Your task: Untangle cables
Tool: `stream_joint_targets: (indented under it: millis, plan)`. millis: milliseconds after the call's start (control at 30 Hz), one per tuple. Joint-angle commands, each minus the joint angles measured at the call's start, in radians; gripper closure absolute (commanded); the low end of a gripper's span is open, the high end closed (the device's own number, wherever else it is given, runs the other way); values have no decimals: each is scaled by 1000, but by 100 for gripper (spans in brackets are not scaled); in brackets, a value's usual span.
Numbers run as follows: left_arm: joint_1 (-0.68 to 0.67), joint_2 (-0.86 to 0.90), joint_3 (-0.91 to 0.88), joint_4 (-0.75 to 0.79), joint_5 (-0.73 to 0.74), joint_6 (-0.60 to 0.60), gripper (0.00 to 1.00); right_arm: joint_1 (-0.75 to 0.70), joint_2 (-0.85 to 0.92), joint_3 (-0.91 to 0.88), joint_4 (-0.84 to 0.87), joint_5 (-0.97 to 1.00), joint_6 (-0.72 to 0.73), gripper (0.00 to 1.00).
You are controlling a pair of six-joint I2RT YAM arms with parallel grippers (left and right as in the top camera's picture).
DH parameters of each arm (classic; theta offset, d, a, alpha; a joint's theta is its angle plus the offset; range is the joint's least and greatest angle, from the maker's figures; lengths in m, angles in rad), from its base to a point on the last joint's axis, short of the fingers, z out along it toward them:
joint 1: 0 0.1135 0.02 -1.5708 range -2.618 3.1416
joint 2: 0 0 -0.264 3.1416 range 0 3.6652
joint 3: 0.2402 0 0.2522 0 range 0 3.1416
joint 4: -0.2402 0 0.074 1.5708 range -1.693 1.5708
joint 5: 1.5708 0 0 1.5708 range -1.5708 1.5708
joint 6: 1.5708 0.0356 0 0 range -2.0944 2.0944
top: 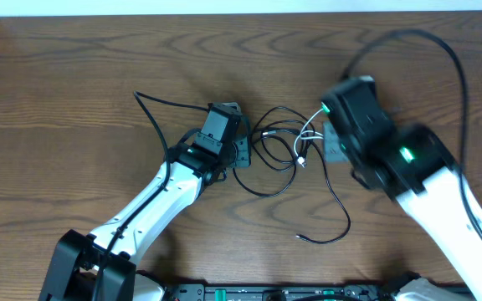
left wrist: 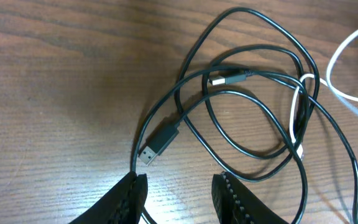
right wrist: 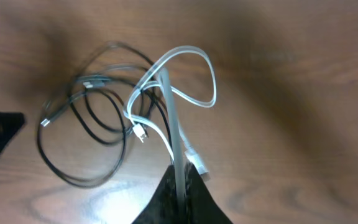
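Observation:
The robot's right gripper will go down and move back toward the black cable's tail (top: 340, 201) to let go of the white cable, because the wood there is outside the coil.
The black cable (top: 262, 193) lies in overlapping loops on the wooden table between my two grippers, its tail trailing toward the front. The white cable (top: 306, 134) threads through those loops. My left gripper (top: 241, 152) sits low at the coil's left edge. In the left wrist view its jaws (left wrist: 179, 183) stand apart over the wood. A strand of black cable (left wrist: 160, 142) runs in beside the left finger, and its USB plug lies just ahead. My right gripper (right wrist: 180, 171) is shut on the white cable (right wrist: 173, 112), which rises from the black cable (right wrist: 82, 183).
The thick black cables of the arms arch over the table at the back left (top: 153, 104) and back right (top: 442, 50). The table's far edge (top: 241, 12) meets a white surface.

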Motion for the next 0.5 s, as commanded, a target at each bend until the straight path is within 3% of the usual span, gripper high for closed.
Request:
stream_joint_targets:
  millis: [0, 233, 400, 433, 467]
  plan:
    - [3, -17, -11, 13, -13, 17, 60, 0, -124, -146, 82, -40, -80, 99]
    - [3, -17, -11, 19, -2, 16, 60, -3, -136, -378, 189, -65, -40, 96]
    - [3, -17, -11, 19, -2, 16, 60, -20, -74, -436, 290, -127, -38, 93]
    - [3, -17, -11, 18, -2, 16, 60, -21, -60, -436, 296, -138, -37, 76]
    - [3, -17, -11, 19, -2, 16, 60, -20, -46, -436, 303, -147, -38, 51]
